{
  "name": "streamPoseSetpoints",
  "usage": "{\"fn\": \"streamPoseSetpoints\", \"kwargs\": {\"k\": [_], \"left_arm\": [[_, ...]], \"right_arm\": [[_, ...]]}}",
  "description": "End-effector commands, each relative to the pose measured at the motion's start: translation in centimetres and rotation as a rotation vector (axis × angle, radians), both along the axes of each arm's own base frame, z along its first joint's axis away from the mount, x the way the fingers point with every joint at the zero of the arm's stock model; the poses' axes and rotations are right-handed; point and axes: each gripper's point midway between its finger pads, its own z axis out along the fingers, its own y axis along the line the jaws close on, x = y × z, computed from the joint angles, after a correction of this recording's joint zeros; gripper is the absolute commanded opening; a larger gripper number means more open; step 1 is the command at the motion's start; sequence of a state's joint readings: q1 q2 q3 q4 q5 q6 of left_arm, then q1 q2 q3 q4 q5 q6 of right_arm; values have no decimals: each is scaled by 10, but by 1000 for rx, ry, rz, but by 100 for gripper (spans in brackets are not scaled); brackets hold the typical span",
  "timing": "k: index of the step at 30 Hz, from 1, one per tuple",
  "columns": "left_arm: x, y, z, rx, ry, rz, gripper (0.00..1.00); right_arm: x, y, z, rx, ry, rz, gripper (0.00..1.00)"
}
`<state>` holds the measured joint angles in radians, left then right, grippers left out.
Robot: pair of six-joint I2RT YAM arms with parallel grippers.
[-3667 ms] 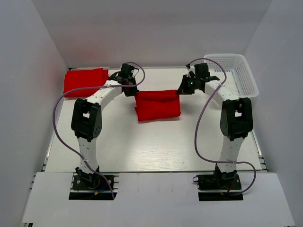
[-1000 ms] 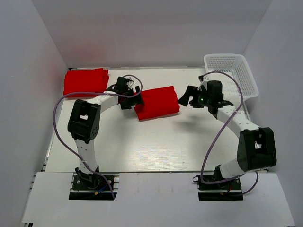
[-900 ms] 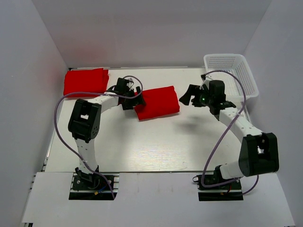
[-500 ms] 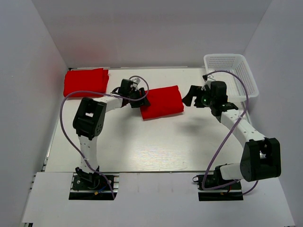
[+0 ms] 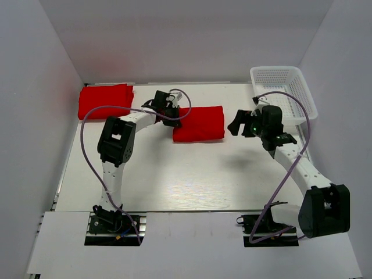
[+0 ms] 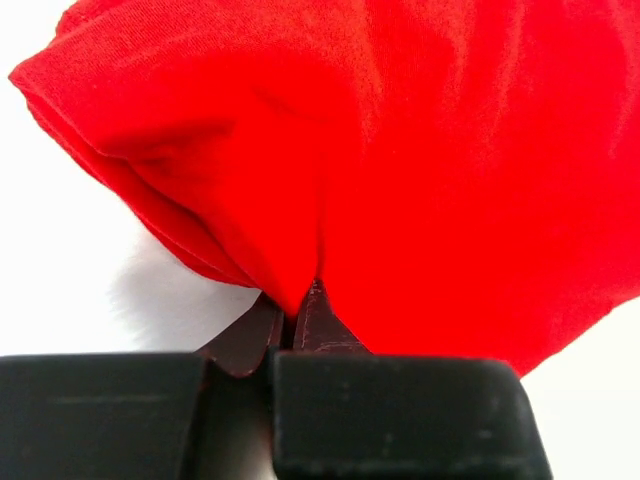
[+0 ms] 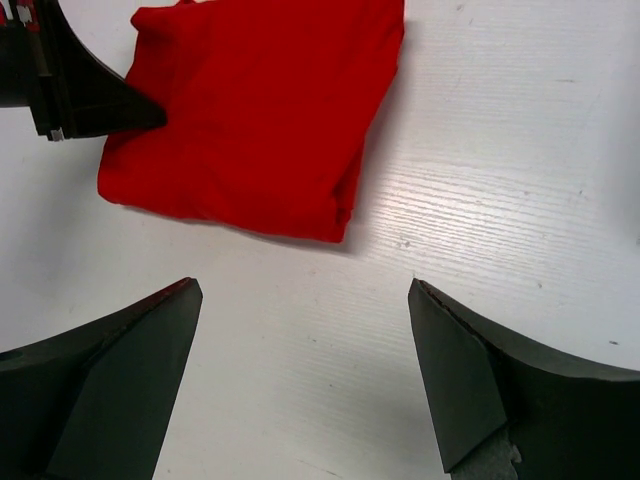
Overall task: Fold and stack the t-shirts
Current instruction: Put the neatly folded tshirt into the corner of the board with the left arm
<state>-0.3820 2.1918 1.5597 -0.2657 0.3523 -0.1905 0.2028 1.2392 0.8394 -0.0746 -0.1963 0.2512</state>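
Observation:
Both t-shirts already lie folded, so my left gripper rises next, swings to the left in the top view and will release its t-shirt from well above the other folded t-shirt (image 5: 104,98).
A folded red t-shirt (image 5: 199,123) lies on the white table at mid-back. My left gripper (image 5: 173,114) is at its left edge, jaws shut on a pinch of the red cloth (image 6: 420,150); the cloth bunches up right at the left gripper's tips (image 6: 300,295). A second folded red t-shirt (image 5: 104,100) lies at the back left, apart from both arms. My right gripper (image 5: 236,124) hovers a little right of the middle t-shirt, jaws wide open and empty. In the right wrist view the right gripper (image 7: 302,288) is over bare table, with the t-shirt (image 7: 260,110) beyond it.
A white mesh basket (image 5: 285,87) stands at the back right corner, just behind my right arm. White walls close in the table on the left, back and right. The left gripper's dark finger (image 7: 90,100) shows at the t-shirt's far edge.
My left gripper has opened, then shut again on the t-shirt's left edge; the t-shirt has shifted a little to the right. The right gripper has drawn back to the right, now open.

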Motion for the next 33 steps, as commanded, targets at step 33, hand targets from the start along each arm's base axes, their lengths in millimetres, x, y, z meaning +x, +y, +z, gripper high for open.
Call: {"fn": "streamPoseSetpoints", "kwargs": {"k": [33], "left_arm": [[81, 143, 268, 519, -666, -123, 0]], "right_arm": [[4, -16, 26, -35, -121, -72, 90]]}}
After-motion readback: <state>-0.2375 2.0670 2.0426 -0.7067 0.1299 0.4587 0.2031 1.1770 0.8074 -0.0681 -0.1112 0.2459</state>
